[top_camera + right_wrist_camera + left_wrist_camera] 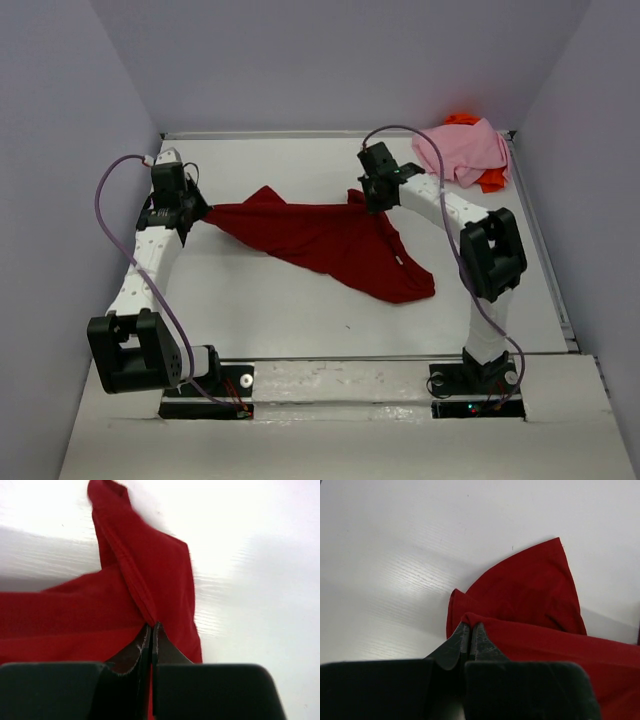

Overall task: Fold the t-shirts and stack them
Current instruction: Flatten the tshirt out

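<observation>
Next, my right gripper will lift and move to the right, away from the left gripper, then open to let go above the table, as the red cloth lies crooked.
A dark red t-shirt [330,245] is stretched across the middle of the table between my two arms. My left gripper [200,212] is shut on its left end; in the left wrist view the jaws [470,625] pinch a fold of the red cloth [530,600]. My right gripper [368,200] is shut on the shirt's upper right part; in the right wrist view the gripper [151,625] clamps a hemmed ridge of the red cloth [135,575]. A light pink t-shirt [465,150] lies crumpled at the far right corner on top of a bright orange t-shirt [490,180].
Grey walls close in the table [280,310] on the left, back and right. A purple cable [115,215] loops beside the left arm, another [435,175] arcs over the right arm near the pink shirt.
</observation>
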`<state>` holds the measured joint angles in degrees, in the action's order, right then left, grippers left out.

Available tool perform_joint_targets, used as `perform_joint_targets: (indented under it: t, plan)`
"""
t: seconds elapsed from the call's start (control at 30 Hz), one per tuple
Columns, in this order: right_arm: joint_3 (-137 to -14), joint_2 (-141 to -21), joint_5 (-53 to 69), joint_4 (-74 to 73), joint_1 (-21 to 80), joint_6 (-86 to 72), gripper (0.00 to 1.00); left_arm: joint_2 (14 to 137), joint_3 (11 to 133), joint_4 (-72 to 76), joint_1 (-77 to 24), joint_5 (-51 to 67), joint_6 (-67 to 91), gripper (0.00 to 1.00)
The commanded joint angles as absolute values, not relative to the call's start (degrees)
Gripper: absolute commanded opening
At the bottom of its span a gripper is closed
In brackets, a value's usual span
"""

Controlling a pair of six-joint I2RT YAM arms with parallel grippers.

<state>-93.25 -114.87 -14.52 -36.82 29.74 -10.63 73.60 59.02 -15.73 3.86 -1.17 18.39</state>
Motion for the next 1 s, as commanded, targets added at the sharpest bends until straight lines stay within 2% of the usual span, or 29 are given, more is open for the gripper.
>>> perform_joint_targets:
  t: [0.0, 0.2, 0.27, 0.37, 0.53, 0.67, 0.97]
  plan:
    - [-91.3, -103.8, -14.2, -34.4, 25.9, -10.8, 0.02, 73.1, 60.8, -15.6, 4.2, -3.4, 16.8, 0.0]
    - [-81.6, -95.1, -5.0, -28.4, 24.4, -9.3, 0.09, 73.3, 61.6, -16.2, 4.6, -4.8, 16.4, 0.0]
    - [-79.5, -95.2, -5.8, -27.8, 23.8, -9.5, 0.02, 73.3, 61.9, -16.3, 4.7, -5.0, 16.3, 0.0]
    - [-76.3, -96.4, -5.5, -27.7, 23.3, -11.2, 0.0, 73.0, 62.0, -16.7, 4.8, -5.3, 16.3, 0.0]
    - [-72.7, -95.2, -14.5, -27.8, 21.4, -15.2, 0.0, 72.3, 61.1, -17.2, 4.9, -6.1, 16.3, 0.0]
    - [-69.1, -90.9, -15.6, -28.0, 14.4, -18.5, 0.0, 72.0, 61.0, -18.0, 5.1, -8.2, 15.9, 0.0]
    - [-76.4, -87.6, -12.7, -26.3, 10.0, -10.9, 0.0, 71.6, 64.8, -19.3, 6.2, -7.0, 14.6, 0.0]
